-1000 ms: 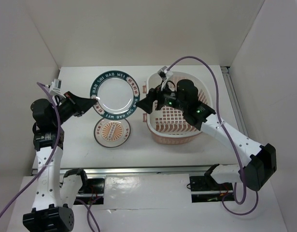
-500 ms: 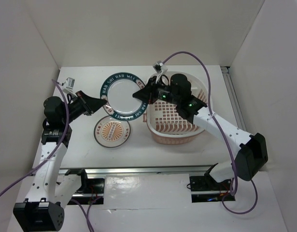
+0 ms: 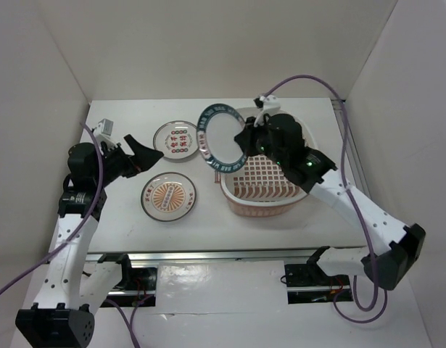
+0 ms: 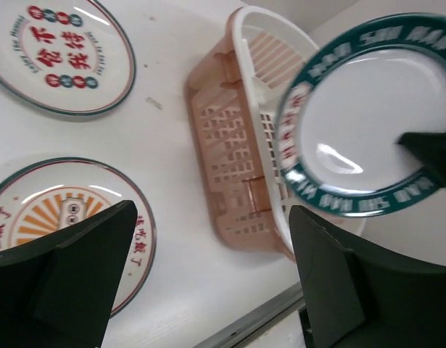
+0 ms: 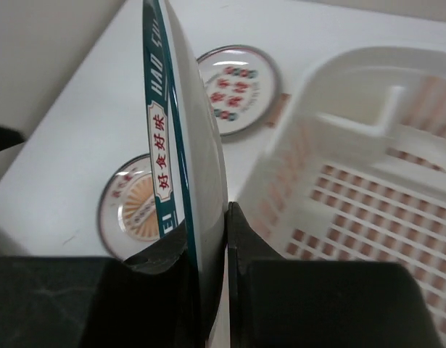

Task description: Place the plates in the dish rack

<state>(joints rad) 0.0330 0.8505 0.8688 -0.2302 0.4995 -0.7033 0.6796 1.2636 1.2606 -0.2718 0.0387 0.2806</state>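
Note:
The slots in the near row of ribs are empty, so my right gripper will next swing back, turn downward, lower the plate into them and release it.
My right gripper (image 3: pixel 244 142) is shut on the rim of the teal-rimmed plate (image 3: pixel 217 136), which stands tilted on edge above the left end of the pale pink dish rack (image 3: pixel 259 209). In the right wrist view the plate (image 5: pixel 180 138) is edge-on, pinched between both fingers (image 5: pixel 241 243). The plate with red-green characters (image 3: pixel 178 138) and the orange sunburst plate (image 3: pixel 168 196) lie flat on the table. My left gripper (image 3: pixel 147 156) is open and holds nothing, left of both plates. Its view shows the rack (image 4: pixel 233 145), the lifted plate (image 4: pixel 368 123) and both lying plates.
White walls enclose the table at the back and both sides. A metal rail (image 3: pixel 223 254) runs along the near table edge. Bare table top (image 3: pixel 208 217) lies between the sunburst plate and the rack. Purple cables arc above both arms.
My left gripper opened and let go of the teal-rimmed plate. The right gripper carried that plate up and right toward the rack, tipping it on edge and uncovering the red-green plate.

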